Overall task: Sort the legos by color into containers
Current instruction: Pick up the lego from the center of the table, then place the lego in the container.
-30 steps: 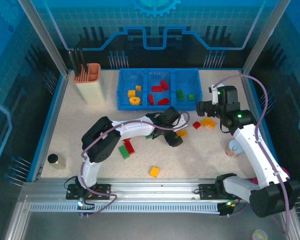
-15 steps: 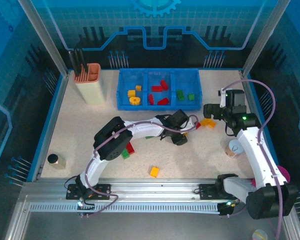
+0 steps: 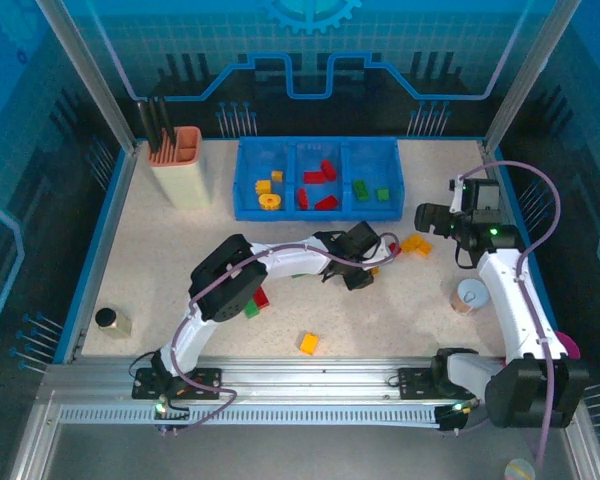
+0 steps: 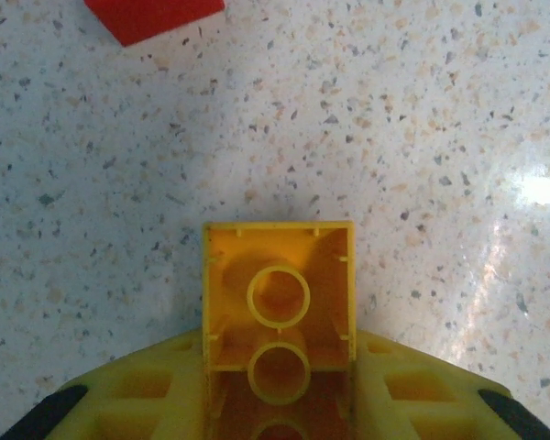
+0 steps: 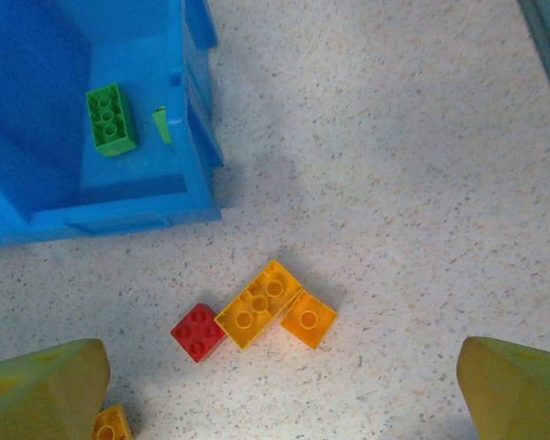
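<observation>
I will next raise my left gripper and swing it outward over the tray's section by the beige holder. It will let go of the yellow-orange brick there, since the yellow pieces lie there.
My left gripper (image 3: 364,266) (image 4: 278,362) is shut on a yellow-orange brick (image 4: 278,293), hollow side facing the camera and flush against both fingers, low over the table. A red brick (image 4: 151,16) lies just beyond it. My right gripper (image 3: 429,216) (image 5: 280,403) hangs open above a red brick (image 5: 199,332), a long yellow brick (image 5: 258,303) and a small orange one (image 5: 309,319) touching it. The blue tray (image 3: 344,212) holds yellow pieces in its left compartment, red in the middle, green on the right. A green brick (image 5: 110,119) lies in that right compartment.
More loose bricks lie nearer: an orange one (image 3: 308,343), and a red (image 3: 260,296) and a green (image 3: 248,309) by the left arm. A tall beige holder (image 3: 183,170) stands back left, a small cup (image 3: 467,296) by the right arm, a small jar (image 3: 111,320) front left.
My right gripper has drawn back to the right, away from the tray and past the yellow bricks. My left gripper has reached a little further right onto the yellow-orange brick.
</observation>
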Robot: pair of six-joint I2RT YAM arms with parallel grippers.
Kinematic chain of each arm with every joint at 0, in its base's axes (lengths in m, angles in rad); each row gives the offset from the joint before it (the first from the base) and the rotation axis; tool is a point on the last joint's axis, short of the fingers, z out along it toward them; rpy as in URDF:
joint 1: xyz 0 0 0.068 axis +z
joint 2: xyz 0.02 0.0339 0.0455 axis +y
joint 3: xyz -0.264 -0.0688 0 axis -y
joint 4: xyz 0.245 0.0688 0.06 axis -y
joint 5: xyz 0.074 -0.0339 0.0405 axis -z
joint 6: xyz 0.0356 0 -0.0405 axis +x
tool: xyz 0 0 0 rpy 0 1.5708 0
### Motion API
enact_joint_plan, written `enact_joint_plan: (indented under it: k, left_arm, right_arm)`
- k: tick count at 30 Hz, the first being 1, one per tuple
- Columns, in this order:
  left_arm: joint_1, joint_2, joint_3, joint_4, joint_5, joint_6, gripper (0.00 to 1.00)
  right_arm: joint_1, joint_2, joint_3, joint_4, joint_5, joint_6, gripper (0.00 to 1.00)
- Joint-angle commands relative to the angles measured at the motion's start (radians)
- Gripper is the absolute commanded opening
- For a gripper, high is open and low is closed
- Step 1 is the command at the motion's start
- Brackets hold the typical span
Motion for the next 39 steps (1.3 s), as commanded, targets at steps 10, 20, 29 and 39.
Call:
enact_joint_plan:
  k: [10, 20, 29, 39]
  left_arm:
    - [0.142, -0.472, -0.103, -0.072, -0.082, -0.092, 0.13]
    - [0.335, -0.551, -0.044, -0.028, -0.189, -0.049, 0.12]
    - [0.513, -0.385, 0.037, -0.012, -0.295, -0.216, 0.09]
    - [0.606, -0.122, 0.235, -0.050, -0.244, -0.272, 0.09]
  right_arm:
    - [0.011, 0.127, -0.140, 0.161, -0.138, 0.077, 0.88]
    - [0.106, 0.264, -0.073, 0.135, -0.093, 0.155, 0.85]
    - [0.180, 0.349, -0.057, 0.116, -0.033, 0.372, 0.87]
    - [0.196, 0.443, -0.079, 0.176, -0.076, 0.561, 0.83]
